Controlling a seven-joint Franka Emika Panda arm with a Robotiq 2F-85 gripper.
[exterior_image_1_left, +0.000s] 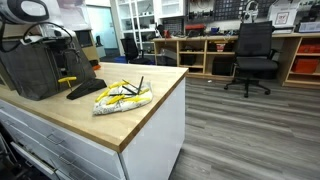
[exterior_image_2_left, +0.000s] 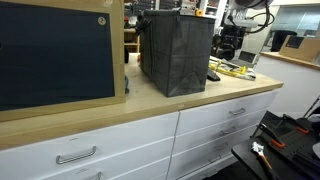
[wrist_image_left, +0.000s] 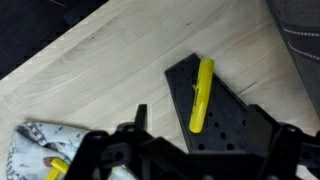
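Note:
My open gripper moves down a short way around the thin yellow stick (wrist_image_left: 202, 97) next, since the stick already lies between the spread fingers.
In the wrist view my gripper (wrist_image_left: 200, 113) hangs open above the wooden countertop (wrist_image_left: 110, 70), its two black fingers (wrist_image_left: 140, 112) spread wide with nothing held. Below and between them lies a black perforated plate (wrist_image_left: 215, 120) with a yellow T-handled hex key standing in it. A crumpled white cloth with yellow-handled hex keys on it shows at the lower left. In an exterior view the plate (exterior_image_1_left: 86, 88) lies beside the cloth (exterior_image_1_left: 122, 97), and the arm (exterior_image_1_left: 28, 12) rises behind a grey bin. The gripper touches nothing.
A tall dark grey fabric bin (exterior_image_1_left: 35, 65) (exterior_image_2_left: 175, 50) stands on the counter next to the plate. A black framed board (exterior_image_2_left: 55, 50) leans at one end. Drawers (exterior_image_2_left: 215, 120) run under the counter. An office chair (exterior_image_1_left: 250, 55) and shelves stand across the floor.

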